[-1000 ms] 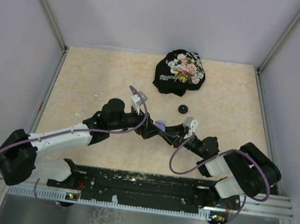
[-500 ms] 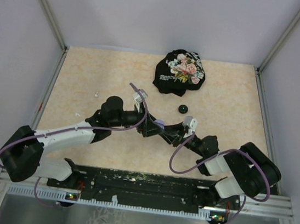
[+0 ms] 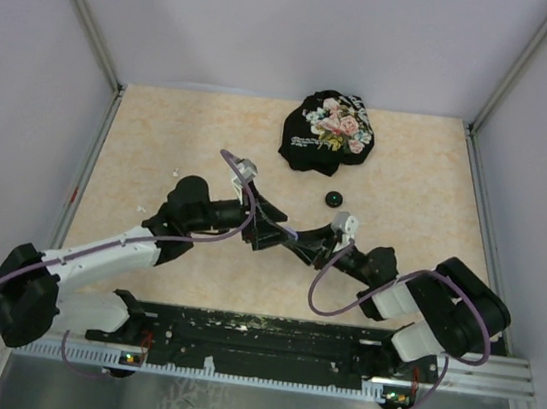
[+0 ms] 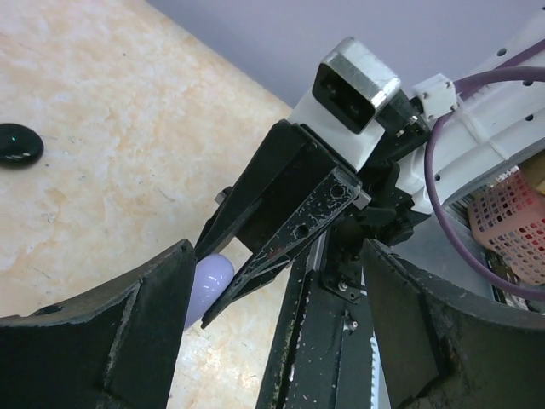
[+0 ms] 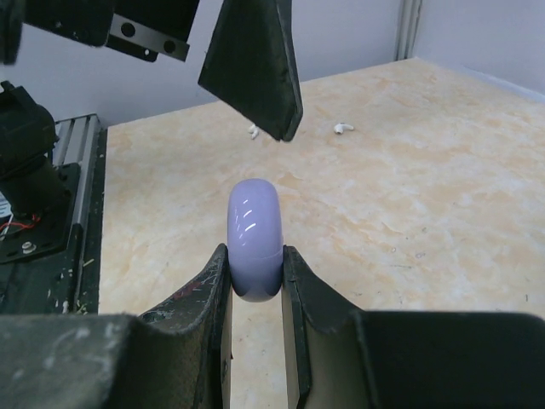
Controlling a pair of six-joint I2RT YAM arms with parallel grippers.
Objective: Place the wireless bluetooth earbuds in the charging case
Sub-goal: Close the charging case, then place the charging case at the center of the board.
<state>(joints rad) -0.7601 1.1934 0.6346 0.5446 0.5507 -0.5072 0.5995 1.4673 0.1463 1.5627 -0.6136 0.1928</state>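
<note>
My right gripper moves outward and to the right in the top view next and lowers beside the black puck. It releases the case there, where the tabletop is clear.
My right gripper [image 5: 254, 256] is shut on a lavender round charging case [image 5: 255, 234], held on edge well above the table; the case looks closed. My left gripper [image 4: 277, 281] is open, its wide jaws on either side of the right gripper's fingertips [image 4: 281, 221], with the case [image 4: 209, 285] next to the left finger. In the top view both grippers meet at mid-table, left [image 3: 272, 233] and right [image 3: 300, 236]. Two white earbuds [image 5: 253, 130] [image 5: 342, 128] lie on the table beyond the case. One of them shows as a speck [image 3: 175, 171] at the left.
A small black puck [image 3: 334, 198] lies behind the grippers, also in the left wrist view [image 4: 17, 143]. A black floral cloth [image 3: 326, 131] is bunched at the back. Metal posts and grey walls border the beige table [image 3: 409, 172].
The left arm has swung its elbow and wrist leftward and raised its jaws, still around the tip of the right gripper. The right arm and the case have barely moved.
</note>
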